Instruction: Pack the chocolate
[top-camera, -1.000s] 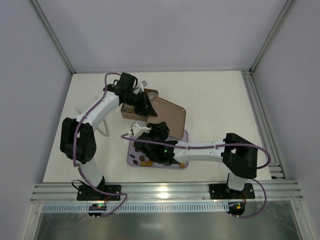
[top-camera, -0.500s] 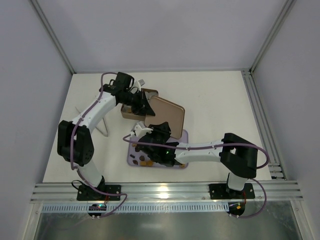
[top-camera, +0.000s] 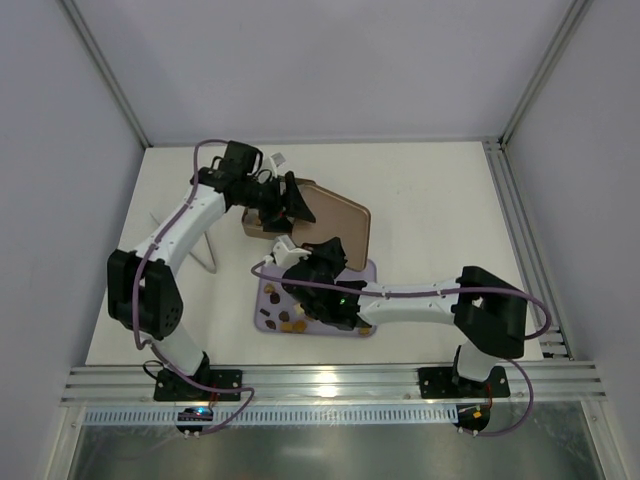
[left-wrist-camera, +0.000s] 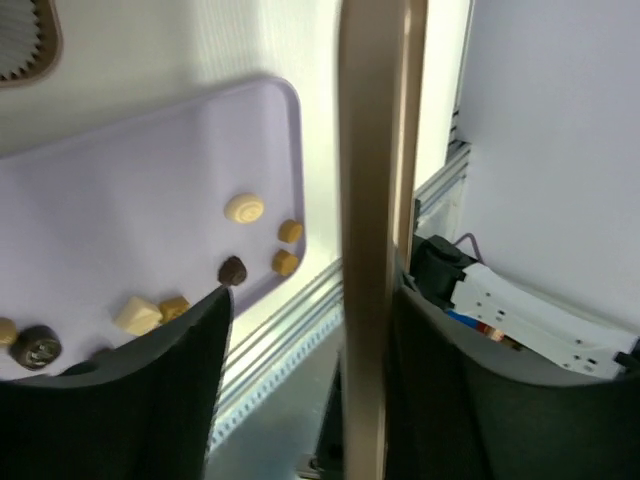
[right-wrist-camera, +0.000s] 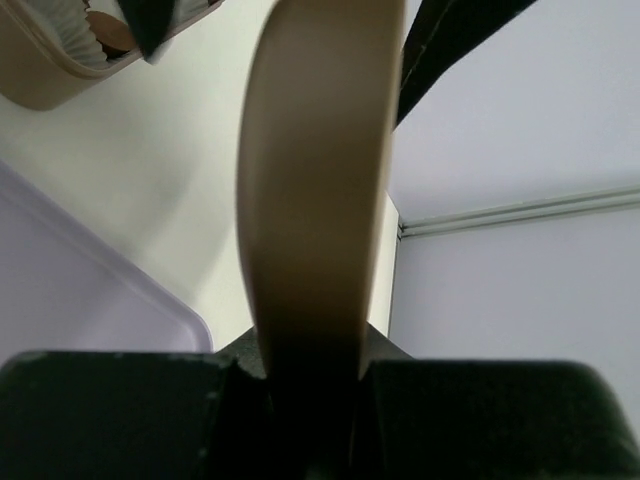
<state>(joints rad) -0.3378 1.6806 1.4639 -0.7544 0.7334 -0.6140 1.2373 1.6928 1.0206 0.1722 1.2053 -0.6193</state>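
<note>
Next, my right gripper carries the lid outward, turning it flat over the brown tin (top-camera: 252, 226) (right-wrist-camera: 75, 50). It then lowers and releases the lid, since the tin stands open.
The chocolate (top-camera: 285, 320) lies as small brown, caramel and cream pieces on a lavender tray (top-camera: 262, 305); the left wrist view shows a cream round piece (left-wrist-camera: 244, 208) and a dark one (left-wrist-camera: 232, 270). A brown tin lid (top-camera: 340, 222) stands tilted on edge over the tray's far side. My right gripper (top-camera: 322, 252) is shut on the lid's near edge (right-wrist-camera: 315, 180). At the lid's far left corner my left gripper (top-camera: 293, 205) is open, with the lid's rim (left-wrist-camera: 375, 240) against one finger and a gap to the other. The brown tin (top-camera: 252, 226) sits beside the left gripper.
The tin holds pleated pale cups (right-wrist-camera: 75, 40). A pair of metal tongs (top-camera: 205, 260) lies on the table under the left arm. Aluminium rails (top-camera: 330, 385) run along the near edge, and another rail (top-camera: 510, 220) lines the right side. White walls enclose the table.
The left gripper has opened around the lid's rim. The right gripper has closed on the lid's near edge. The lid now stands a little steeper and farther back.
</note>
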